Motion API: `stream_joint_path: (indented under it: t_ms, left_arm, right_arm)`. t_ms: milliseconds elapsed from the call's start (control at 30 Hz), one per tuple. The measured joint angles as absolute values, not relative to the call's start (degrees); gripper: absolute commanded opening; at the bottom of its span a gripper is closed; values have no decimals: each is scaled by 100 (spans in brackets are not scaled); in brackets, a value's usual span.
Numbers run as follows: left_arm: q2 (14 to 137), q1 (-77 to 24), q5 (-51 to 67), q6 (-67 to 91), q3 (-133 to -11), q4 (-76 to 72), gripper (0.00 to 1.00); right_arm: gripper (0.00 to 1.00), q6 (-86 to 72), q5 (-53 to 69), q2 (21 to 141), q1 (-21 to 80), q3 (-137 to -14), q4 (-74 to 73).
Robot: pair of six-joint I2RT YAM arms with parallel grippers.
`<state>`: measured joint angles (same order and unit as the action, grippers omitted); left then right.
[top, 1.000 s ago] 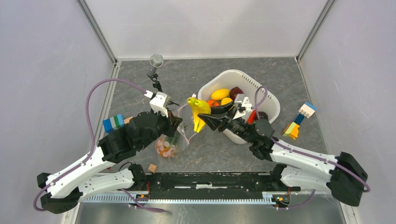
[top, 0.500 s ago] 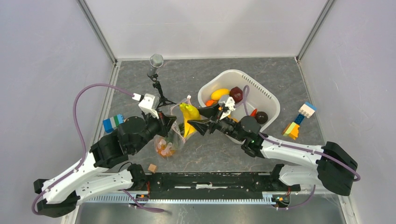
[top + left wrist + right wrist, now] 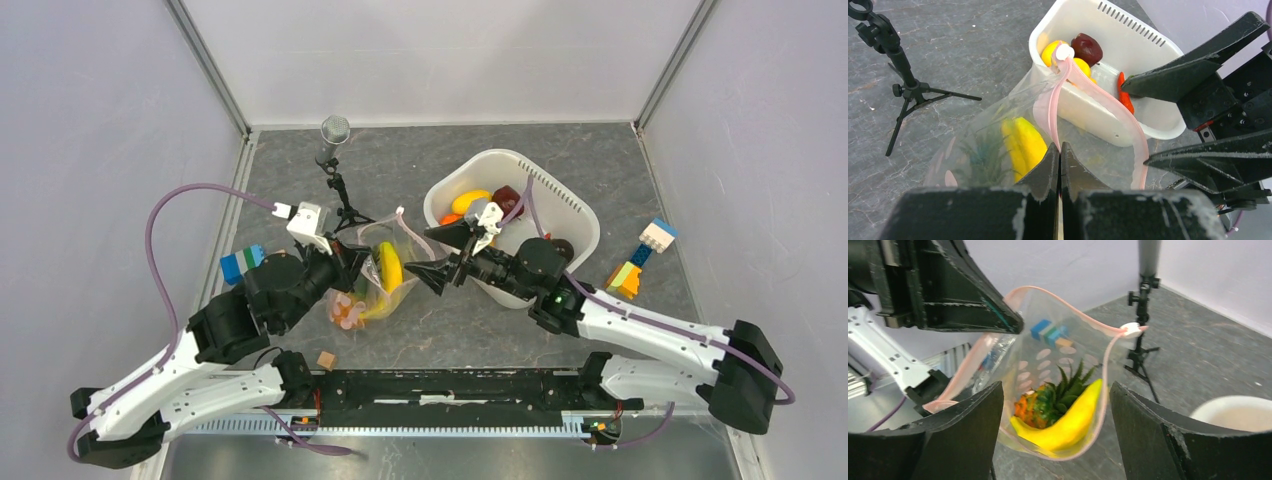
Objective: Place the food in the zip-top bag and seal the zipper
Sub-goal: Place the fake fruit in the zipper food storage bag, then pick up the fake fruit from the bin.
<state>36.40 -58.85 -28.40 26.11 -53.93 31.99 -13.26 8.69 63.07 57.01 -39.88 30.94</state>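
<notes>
My right gripper swings away from the bag and outward next, then tips down onto the dark maroon piece (image 3: 507, 199) still in the tub.
The clear dotted zip-top bag (image 3: 372, 290) hangs open between the arms, its pink zipper strip (image 3: 1053, 107) looping wide. A yellow banana (image 3: 386, 270) and an orange piece with a green leafy top (image 3: 1048, 402) lie inside it. My left gripper (image 3: 1059, 150) is shut on the bag's pink mouth edge and holds it up. My right gripper (image 3: 1055, 410) is open and empty, just in front of the bag's mouth. More food stays in the white tub (image 3: 580, 215): a yellow lemon (image 3: 470, 200), a dark maroon piece (image 3: 507, 199) and red pieces.
A small black tripod with a grey microphone (image 3: 334, 135) stands behind the bag. Building-block stacks sit at the left (image 3: 243, 262) and at the right (image 3: 640, 258). A small brown cube (image 3: 325, 360) lies near the front rail.
The banana went from the right gripper into the bag. The right gripper opened and drew back a little to the right. The left gripper kept its hold on the bag's edge.
</notes>
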Motion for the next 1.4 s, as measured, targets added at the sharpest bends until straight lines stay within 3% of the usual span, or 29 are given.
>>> stream_joint_path:
  t_ms: [233, 533, 633, 867, 1400]
  left_arm:
    - [3542, -5885, -2731, 2589, -5345, 3144, 2]
    - [3822, -5885, -2418, 2576, -5345, 3118, 2]
    - [3865, -5885, -2349, 2576, -5345, 3118, 2]
    - [3909, -5885, -2331, 2576, -5345, 3116, 2]
    - [3988, -5883, -2333, 2576, -5345, 3116, 2]
  right_arm:
    - [84, -1039, -228, 5651, 5701, -4005, 2202]
    - [77, -1164, -2322, 5693, 5170, -4241, 497]
    - [77, -1391, -2246, 5730, 4445, -4147, 115]
    - [93, -1684, -1623, 5909, 3415, -3758, -8]
    - [86, -1358, -1586, 8401, 2495, -5109, 43]
